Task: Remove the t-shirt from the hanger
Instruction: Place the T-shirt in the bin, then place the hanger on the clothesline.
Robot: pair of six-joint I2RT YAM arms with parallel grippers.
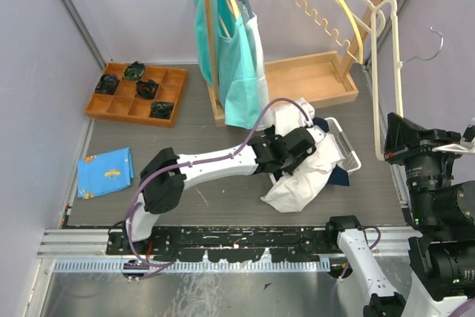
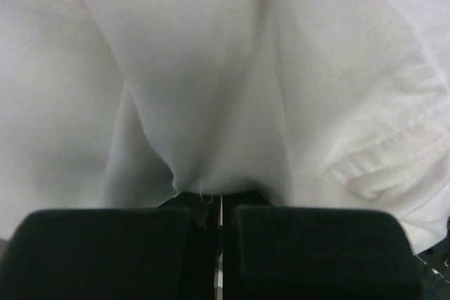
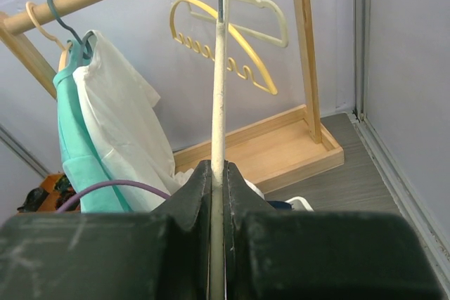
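Note:
The t-shirt (image 1: pixel 300 180) is already off the hanger. My right gripper moves the hanger outward onto the rack's bar beside the yellow hanger next and lets go there.
A white shirt (image 1: pixel 300 180) lies crumpled on the table, partly over a white basket (image 1: pixel 346 148). My left gripper (image 1: pixel 303 145) is at the middle of the shirt. In the left wrist view the left gripper (image 2: pixel 219 205) is shut, with a fold of the shirt (image 2: pixel 211 68) bunched at the fingertips. A bare cream hanger (image 1: pixel 386 87) stands upright at the right, free of the shirt. My right gripper (image 1: pixel 404 155) holds its lower end. In the right wrist view the right gripper (image 3: pixel 217 173) is shut on the hanger's bar (image 3: pixel 219 89).
A wooden clothes rack (image 1: pixel 297 79) stands at the back with a teal garment (image 1: pixel 236 72), a white garment and cream hangers (image 1: pixel 326 12). A wooden compartment tray (image 1: pixel 137 93) holds dark items at the left. A blue cloth (image 1: pixel 105 171) lies near the left wall.

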